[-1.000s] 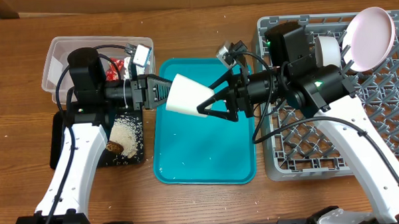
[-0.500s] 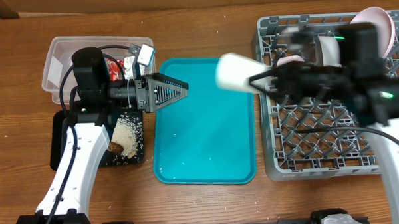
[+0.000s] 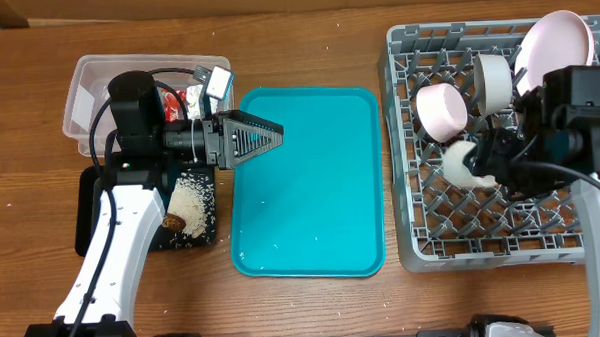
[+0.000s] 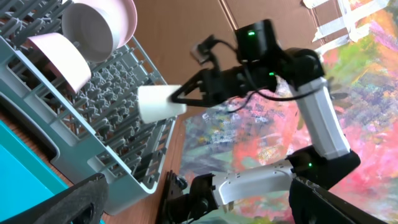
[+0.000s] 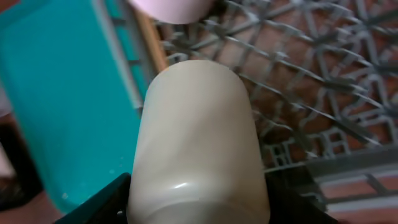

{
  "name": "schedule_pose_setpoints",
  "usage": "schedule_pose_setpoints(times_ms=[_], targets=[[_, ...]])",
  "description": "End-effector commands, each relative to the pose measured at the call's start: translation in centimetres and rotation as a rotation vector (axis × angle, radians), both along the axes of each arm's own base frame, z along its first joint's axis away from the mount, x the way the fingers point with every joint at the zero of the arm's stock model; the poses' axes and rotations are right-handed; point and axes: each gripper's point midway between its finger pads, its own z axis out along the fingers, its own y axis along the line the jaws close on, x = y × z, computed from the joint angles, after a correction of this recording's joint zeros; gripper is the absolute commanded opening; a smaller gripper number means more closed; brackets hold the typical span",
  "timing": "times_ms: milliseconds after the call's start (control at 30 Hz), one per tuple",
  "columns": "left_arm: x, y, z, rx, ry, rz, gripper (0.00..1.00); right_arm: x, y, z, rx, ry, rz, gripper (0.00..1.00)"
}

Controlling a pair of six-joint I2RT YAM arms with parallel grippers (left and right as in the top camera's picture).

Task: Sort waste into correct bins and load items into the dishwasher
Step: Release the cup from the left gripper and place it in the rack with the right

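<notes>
Next, my right gripper will carry the small white cup down among the rack's empty wires beside the pink bowl (image 3: pixel 441 109).
My right gripper (image 3: pixel 477 165) is shut on the small white cup (image 3: pixel 456 160) and holds it on its side just above the grey dish rack (image 3: pixel 413 240). From the right wrist the cup (image 5: pixel 196 137) fills the space between the fingers of the right gripper (image 5: pixel 199 202). A pink bowl (image 3: pixel 441 109), a greyish-white bowl (image 3: pixel 494 82) and the pale-pink plate (image 3: pixel 556 41) stand in the rack's far part. My left gripper (image 3: pixel 254 140) hangs open and empty over the teal tray's left edge; its wrist view shows the cup (image 4: pixel 158 102) held over the rack (image 4: pixel 106 93).
The teal tray (image 3: pixel 312 238) lies between the arms. At the far left the clear tub (image 3: pixel 89 81) holds a red wrapper (image 3: pixel 175 99) and a white napkin (image 3: pixel 214 83). In front of it the black tray (image 3: pixel 85 211) carries rice (image 3: pixel 189 200) and a brown scrap (image 3: pixel 172 223).
The left gripper let go of the cup and opened. The right arm carried the cup from above the teal tray rightward to the rack.
</notes>
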Motion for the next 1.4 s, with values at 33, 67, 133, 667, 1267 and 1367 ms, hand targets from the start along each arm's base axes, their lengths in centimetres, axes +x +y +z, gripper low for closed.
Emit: schedule_pose_setpoints(times_ms=[33,67,133,667,1267,1367], targets=[[-0.3,-0.1,1.0,-0.005,-0.035,-0.016,0.93,0.0,-2.3,-2.8,-0.104,0.083,-0.106,0.50],[-0.3,-0.1,1.0,-0.005,-0.035,-0.016,0.93,0.0,-2.3,-3.0,-0.104,0.090,-0.106,0.50],[-0.3,-0.1,1.0,-0.005,-0.035,-0.016,0.93,0.3,-2.5,-3.3,-0.112,0.095,-0.108,0.50],[-0.7,-0.1,1.1,-0.012,-0.032,-0.033,0.89,0.5,-0.8,-3.8,-0.008,0.118,-0.111,0.52],[-2.6,-0.7,6.6,0.024,-0.285,0.118,1.00,0.9,-1.0,-2.6,-0.021,0.049,-0.112,0.82],[-4.3,-0.4,8.9,0.021,-0.376,0.161,1.00,0.6,-0.9,-2.7,-0.021,0.060,-0.099,0.93]])
